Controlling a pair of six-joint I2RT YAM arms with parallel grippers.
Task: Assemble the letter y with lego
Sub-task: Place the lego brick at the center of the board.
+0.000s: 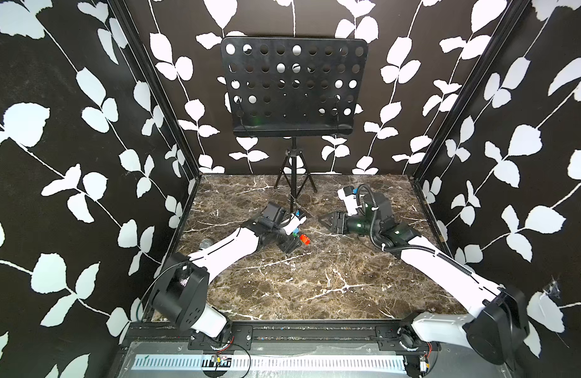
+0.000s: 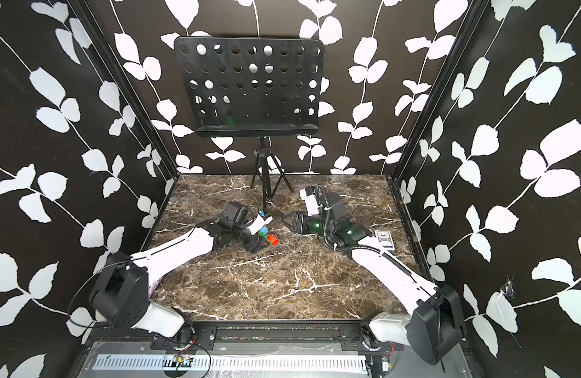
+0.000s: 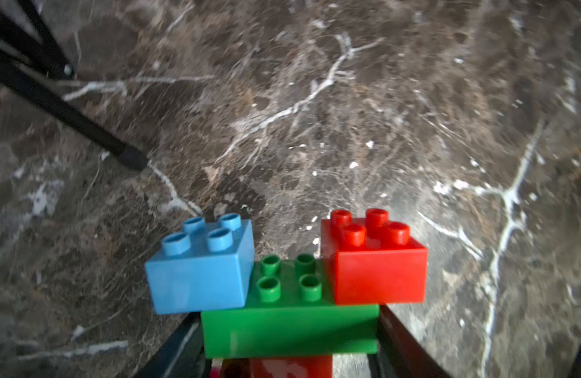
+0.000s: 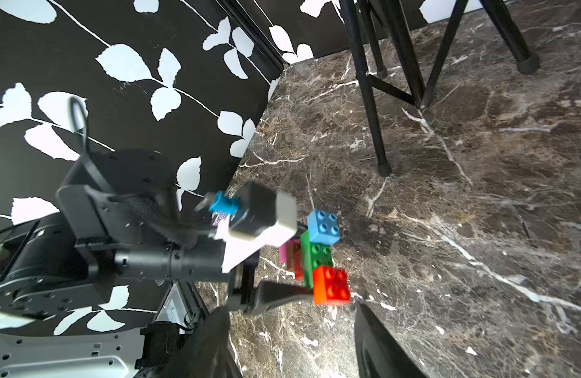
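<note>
The letter y is joined and bare marble lies below, so my left gripper should next turn the green bar (image 3: 289, 327), lower it onto that marble and let go.
The lego is joined into the letter y (image 4: 318, 258): a light blue brick (image 3: 204, 268) and a red brick (image 3: 377, 268) sit on the ends of a green bar (image 3: 289, 327). A stem of orange-red and pink bricks (image 4: 290, 257) sits behind the bar. My left gripper (image 3: 290, 337) is shut on the green bar's ends and holds the letter y (image 1: 300, 237) tipped on its side near the table's middle. My right gripper (image 4: 292, 343) is open with nothing in it. In both top views the right gripper (image 1: 326, 220) is a short way to the right of the letter y (image 2: 269, 238).
A black music stand (image 1: 294, 85) rises at the back, its tripod legs (image 1: 294, 180) planted on the marble table (image 1: 315, 281) just behind the left gripper. A blue-patterned card box (image 2: 384, 240) lies by the right arm. A microphone head (image 1: 205, 243) shows beside the left forearm.
</note>
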